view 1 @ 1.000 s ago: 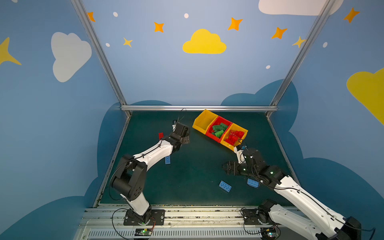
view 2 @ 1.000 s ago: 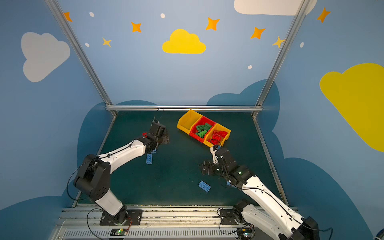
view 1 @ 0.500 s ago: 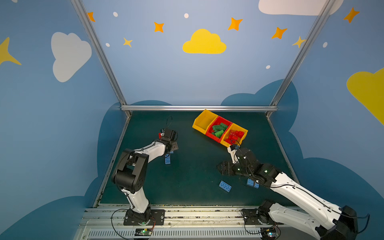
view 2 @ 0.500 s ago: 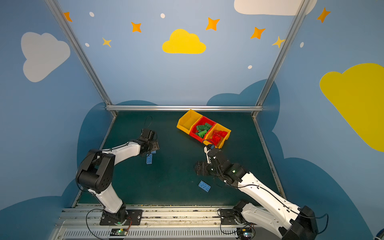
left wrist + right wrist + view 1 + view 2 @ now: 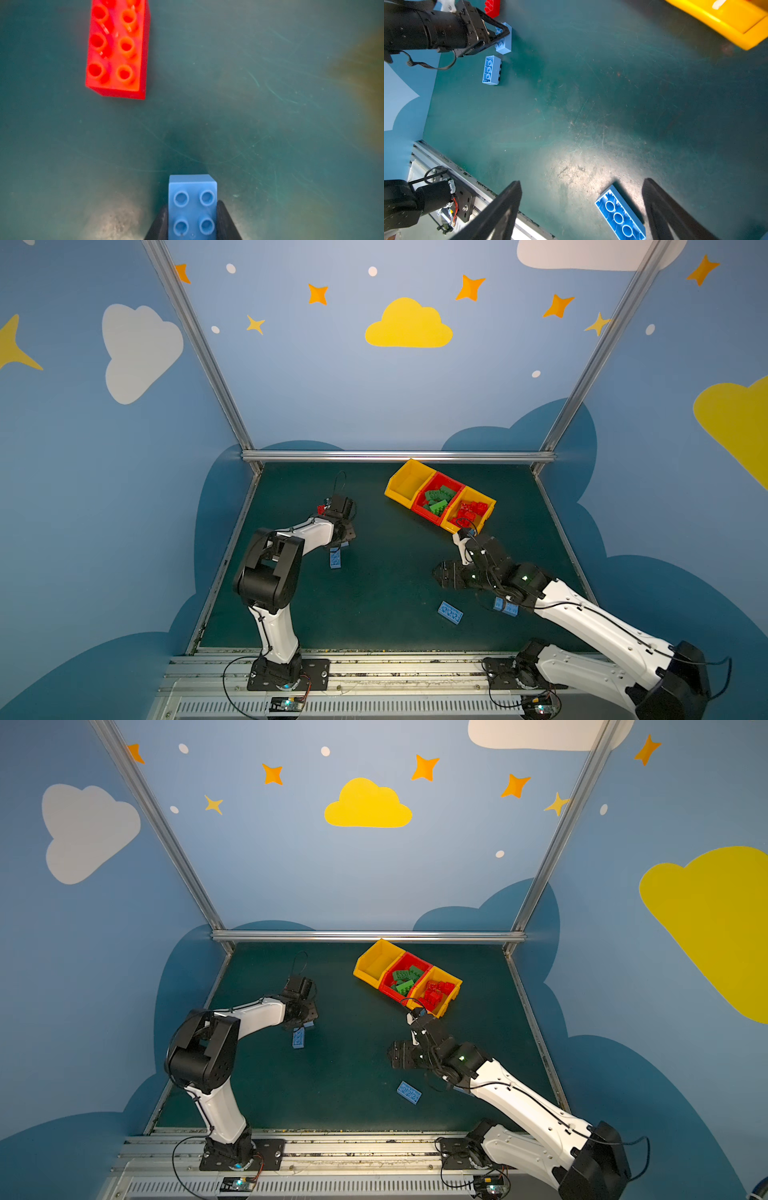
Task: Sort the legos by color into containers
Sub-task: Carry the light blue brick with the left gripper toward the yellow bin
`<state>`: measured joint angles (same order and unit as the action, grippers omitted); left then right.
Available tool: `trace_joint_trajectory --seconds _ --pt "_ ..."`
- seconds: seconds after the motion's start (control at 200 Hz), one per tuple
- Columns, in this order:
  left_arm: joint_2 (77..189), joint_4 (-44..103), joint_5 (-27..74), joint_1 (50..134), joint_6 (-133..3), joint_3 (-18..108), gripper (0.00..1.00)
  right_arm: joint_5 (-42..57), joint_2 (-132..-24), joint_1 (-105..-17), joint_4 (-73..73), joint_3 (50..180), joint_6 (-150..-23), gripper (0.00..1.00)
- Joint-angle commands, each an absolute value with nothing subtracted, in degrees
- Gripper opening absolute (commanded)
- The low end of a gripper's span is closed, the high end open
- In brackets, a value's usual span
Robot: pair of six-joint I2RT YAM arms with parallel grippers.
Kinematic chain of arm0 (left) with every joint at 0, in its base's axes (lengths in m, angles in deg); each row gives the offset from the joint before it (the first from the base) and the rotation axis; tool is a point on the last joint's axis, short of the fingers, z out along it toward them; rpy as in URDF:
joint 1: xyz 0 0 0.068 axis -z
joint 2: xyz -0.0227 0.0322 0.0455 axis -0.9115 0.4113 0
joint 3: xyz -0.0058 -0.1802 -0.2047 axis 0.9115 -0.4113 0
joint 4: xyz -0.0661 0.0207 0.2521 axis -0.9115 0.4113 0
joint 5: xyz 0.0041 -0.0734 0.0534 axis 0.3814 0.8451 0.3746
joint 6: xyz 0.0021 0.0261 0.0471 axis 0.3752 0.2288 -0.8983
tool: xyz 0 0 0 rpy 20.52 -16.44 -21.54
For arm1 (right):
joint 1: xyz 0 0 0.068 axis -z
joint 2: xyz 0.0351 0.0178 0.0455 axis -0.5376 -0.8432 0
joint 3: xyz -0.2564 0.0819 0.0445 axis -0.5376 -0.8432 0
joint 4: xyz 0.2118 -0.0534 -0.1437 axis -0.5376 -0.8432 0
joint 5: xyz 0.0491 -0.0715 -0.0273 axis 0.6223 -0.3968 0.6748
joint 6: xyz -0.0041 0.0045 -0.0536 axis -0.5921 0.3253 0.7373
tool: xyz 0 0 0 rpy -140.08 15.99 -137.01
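Note:
I should next raise my left gripper and move it out over the empty yellow container [image 5: 409, 482] to release the light blue lego, as the other containers hold green and red legos.
My left gripper [image 5: 192, 218] is shut on a light blue lego [image 5: 192, 205], its fingers pressed on the two long sides, low over the mat at the back left [image 5: 337, 546]. A red lego [image 5: 116, 47] lies just beyond it and a second light blue lego [image 5: 336, 560] lies beside it upside down. My right gripper [image 5: 581, 182] hangs open over the mat [image 5: 440, 574], above an upside-down blue lego [image 5: 620, 214]. The containers sit at the back: a yellow one [image 5: 405, 485] with nothing in it, a red one [image 5: 424, 512] with green legos, a yellow one [image 5: 451, 526] with red legos.
Another light blue brick [image 5: 505, 607] lies partly under my right arm. Blue walls and an aluminium frame rail [image 5: 395, 456] close the mat at the back and sides. A metal base rail [image 5: 374, 668] runs along the front edge.
My left gripper has swung left from near the containers, come down to the mat and shut on the light blue lego. My right arm has shifted slightly left and stays open.

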<state>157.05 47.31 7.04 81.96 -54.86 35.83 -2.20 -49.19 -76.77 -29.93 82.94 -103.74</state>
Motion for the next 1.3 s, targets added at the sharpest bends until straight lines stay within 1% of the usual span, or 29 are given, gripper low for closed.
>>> trace_joint_trajectory --seconds 0.0,0.09,0.175,0.42,0.591,0.731,0.951,1.126,1.296 --pt "157.75 50.85 7.20 82.67 -55.64 38.69 0.22 -3.90 -49.18 -76.65 -29.78 84.67 -102.65 0.89" --pt "158.15 52.78 6.50 83.82 -56.08 41.20 0.17 -4.06 -49.14 -76.14 -29.81 84.72 -102.14 0.89" --pt "158.79 54.49 5.80 84.79 -56.67 43.72 0.16 -4.01 -48.94 -75.25 -29.76 84.61 -101.90 0.89" --pt "161.69 58.82 4.51 87.46 -57.70 52.29 0.14 -2.53 -48.00 -72.24 -28.91 83.61 -101.22 0.89" --pt "165.11 59.12 7.79 89.45 -60.11 61.66 0.14 -1.05 -47.28 -70.03 -29.01 83.58 -100.65 0.89" --pt "171.66 57.73 11.62 91.42 -64.58 72.80 0.16 -0.46 -46.42 -68.11 -29.84 83.49 -100.08 0.89" --pt "184.25 59.71 13.98 93.33 -69.20 93.06 0.17 2.04 -47.53 -65.13 -29.60 84.06 -99.57 0.89" --pt "190.45 56.55 14.77 94.27 -69.85 100.86 0.18 3.42 -50.43 -64.08 -29.76 86.24 -98.67 0.89" --pt "195.96 55.35 13.66 94.28 -70.35 107.34 0.19 3.52 -51.01 -63.47 -29.93 86.70 -98.71 0.89"
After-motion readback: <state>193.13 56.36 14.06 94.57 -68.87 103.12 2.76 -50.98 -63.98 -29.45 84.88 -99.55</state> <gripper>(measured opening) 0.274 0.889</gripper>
